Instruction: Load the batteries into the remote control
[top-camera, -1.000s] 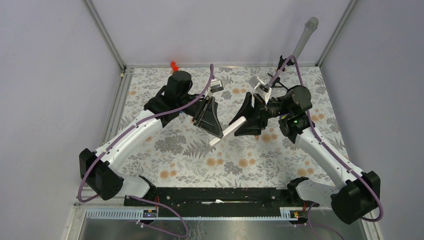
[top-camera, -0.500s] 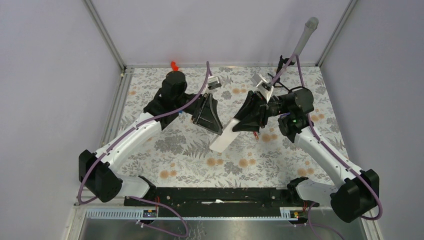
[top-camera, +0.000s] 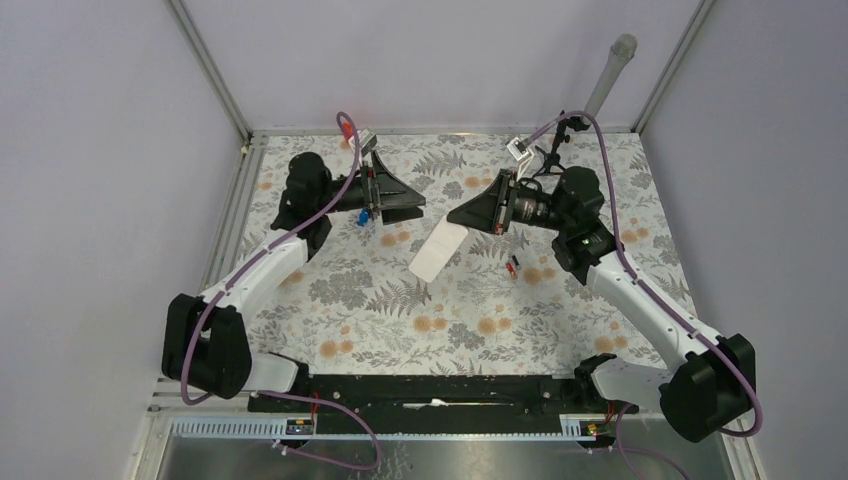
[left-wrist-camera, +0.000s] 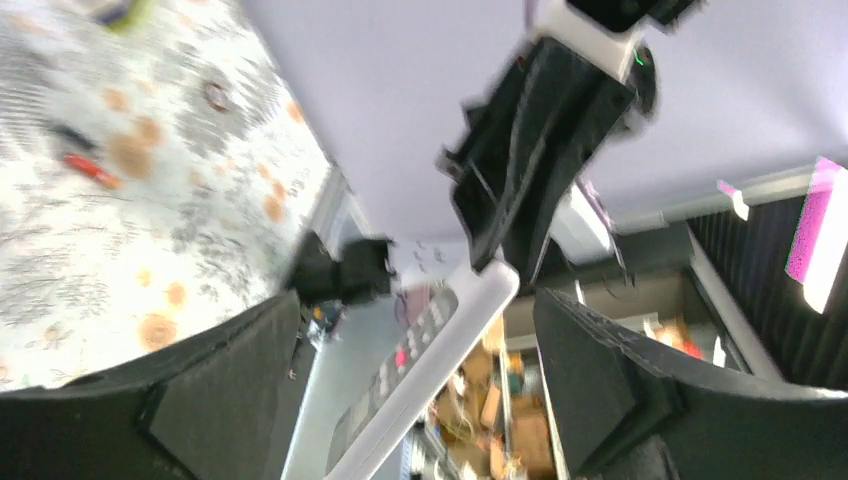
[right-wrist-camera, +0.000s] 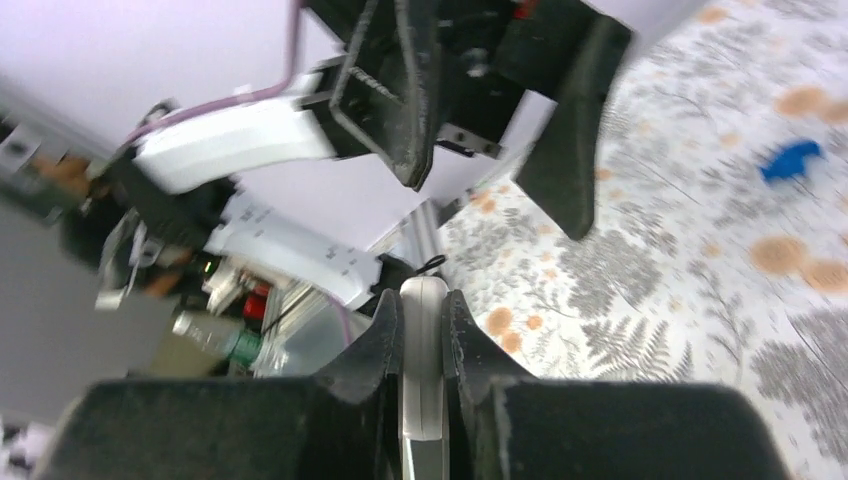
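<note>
The remote's loose end (top-camera: 425, 268) comes between my left gripper's fingers next as they ease toward it and close, since my right gripper holds only one end.
My right gripper (top-camera: 452, 216) is shut on one end of the white remote control (top-camera: 437, 252) and holds it above the middle of the table. Its fingers pinch the remote's thin edge (right-wrist-camera: 423, 330), seen end-on in the right wrist view between the shut right gripper (right-wrist-camera: 423, 300). My left gripper (top-camera: 418, 207) is open, a little left of the remote. The remote's button face (left-wrist-camera: 420, 370) shows between the wide-apart jaws of the left gripper (left-wrist-camera: 420, 305), touching neither. The batteries (top-camera: 513, 266) lie on the floral mat right of the remote, small, dark and red.
A small blue piece (top-camera: 360, 218) lies on the mat under the left arm, also visible as the blue piece (right-wrist-camera: 790, 160). A red plastic piece (top-camera: 347, 130) sits at the back edge. Metal frame rails and grey walls bound the mat.
The left gripper has opened, let go of the remote and swung back to the left. The right gripper has closed on the remote and turned it, broad face up.
</note>
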